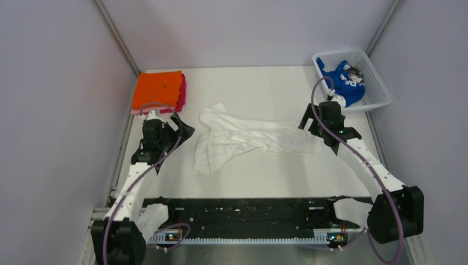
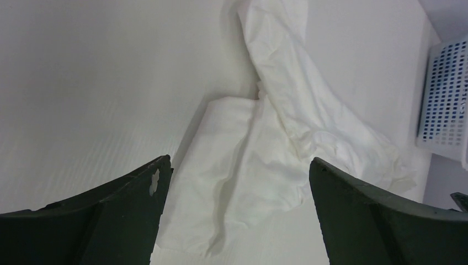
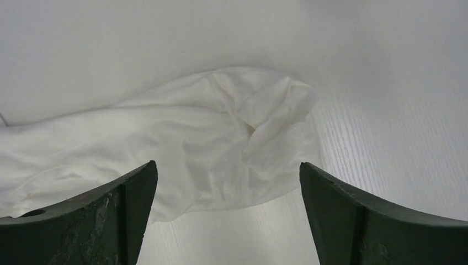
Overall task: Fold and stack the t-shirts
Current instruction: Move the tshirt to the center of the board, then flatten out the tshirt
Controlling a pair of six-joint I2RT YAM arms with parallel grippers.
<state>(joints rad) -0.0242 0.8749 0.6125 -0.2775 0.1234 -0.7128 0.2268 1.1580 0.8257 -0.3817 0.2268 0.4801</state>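
Observation:
I will move my left gripper outward and down, toward the right in the top view, onto the white t-shirt's far bunched edge (image 2: 255, 26), because that edge sticks out past the rest of the t-shirt.
A white t-shirt (image 1: 243, 141) lies crumpled and stretched out across the middle of the table; no print shows on it. It also shows in the left wrist view (image 2: 276, 149) and the right wrist view (image 3: 182, 138). A folded orange t-shirt (image 1: 157, 90) lies on a pink one (image 1: 182, 94) at the back left. A blue t-shirt with white lettering (image 1: 345, 83) sits in the basket. My left gripper (image 1: 186, 128) is open and empty at the shirt's left end (image 2: 238, 171). My right gripper (image 1: 310, 124) is open and empty at the shirt's right end (image 3: 227, 176).
A white plastic mesh basket (image 1: 378, 88) stands at the back right corner, also in the left wrist view (image 2: 444, 94). Grey walls with metal frame posts enclose the table. A black rail (image 1: 248, 212) runs along the near edge between the arm bases.

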